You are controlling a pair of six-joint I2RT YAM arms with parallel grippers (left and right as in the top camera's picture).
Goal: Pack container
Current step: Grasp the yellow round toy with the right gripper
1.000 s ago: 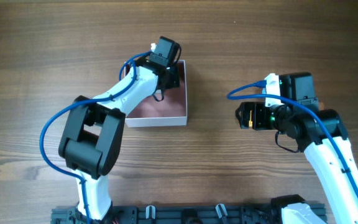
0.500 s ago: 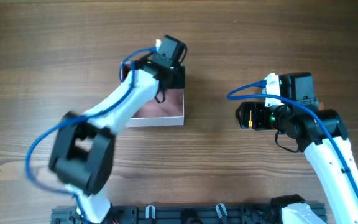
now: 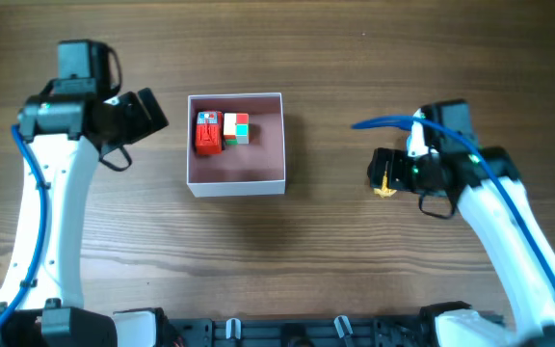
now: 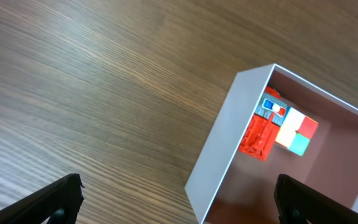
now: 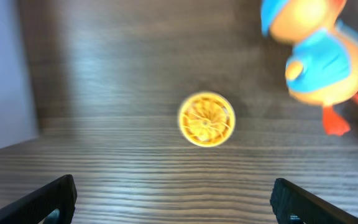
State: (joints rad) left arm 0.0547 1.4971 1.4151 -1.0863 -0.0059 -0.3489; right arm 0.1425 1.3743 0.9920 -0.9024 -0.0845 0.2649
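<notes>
The whole yellow round toy [image 3: 384,192] [image 5: 206,119] on the tabletop below comes between my right gripper's open fingers next as they move down, since they still hover above it.
The container [image 3: 236,181], a shallow white-walled box with a pink floor, sits mid-table. Inside, by its far left corner, lie a red toy [image 3: 208,133] and a white, red and green cube [image 3: 236,127]. My left gripper [image 3: 148,111] hovers open and empty just left of the box. The left wrist view shows the container wall [image 4: 227,146], the red toy [image 4: 260,132] and the cube [image 4: 297,130] ahead of that gripper [image 4: 179,186]. My right gripper [image 3: 382,175] is open above a yellow disc [image 5: 206,119]. An orange and blue duck [image 5: 319,53] lies beyond the right gripper [image 5: 173,186].
Wood-grain table all round. In the right wrist view the container's white wall [image 5: 2,81] shows at the left edge. A small yellow piece [image 3: 385,190] peeks out under the right gripper in the overhead view. A black rail [image 3: 335,330] runs along the near edge.
The left arm has swung from over the container to its left and its gripper has opened. The red toy and cube now show inside. The right arm shifted slightly.
</notes>
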